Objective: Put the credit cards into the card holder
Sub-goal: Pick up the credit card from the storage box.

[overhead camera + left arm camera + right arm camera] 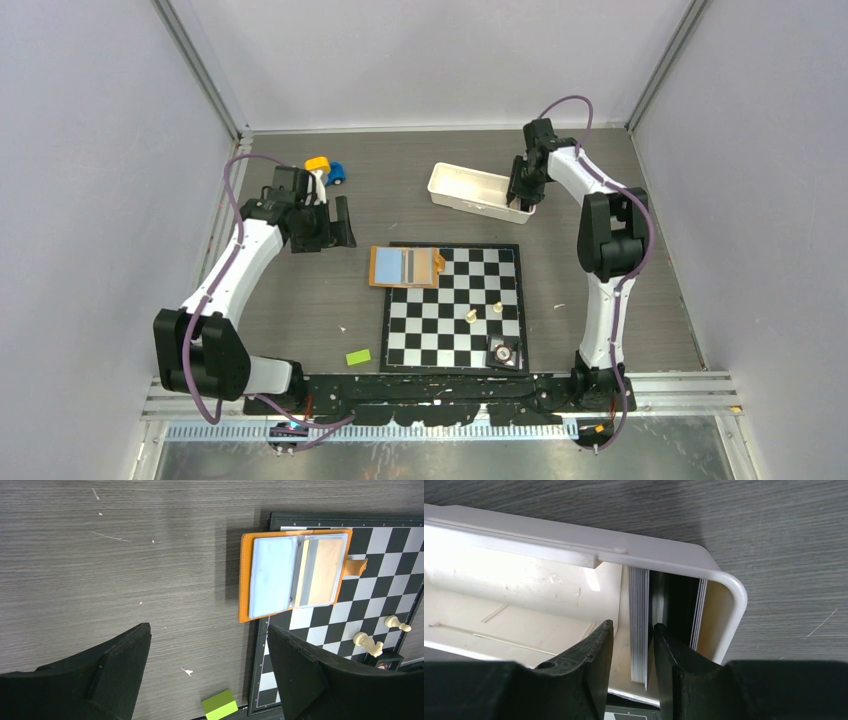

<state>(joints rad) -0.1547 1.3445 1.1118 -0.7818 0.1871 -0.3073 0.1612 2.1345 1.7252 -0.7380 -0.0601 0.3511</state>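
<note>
My right gripper should move toward the tray's end next and close on the stack's outermost card, because the near end of that card sticks out past the other cards.
The orange card holder lies open on the chessboard's far left corner. A light blue card shows in its left sleeve, and the right sleeve looks cream-tan. My left gripper hovers open over bare table, left of the holder, with nothing between its fingers. My right gripper reaches into the right end of the white tray. Its jaws are open and straddle a stack of white-edged cards standing on edge. The right finger is against the stack and the left finger is apart from it. A thinner stack leans on the tray's end wall.
The chessboard holds two pale chess pieces and a small dark object near its front right corner. A green block lies by the board's front left corner. A yellow-and-blue toy sits behind the left arm.
</note>
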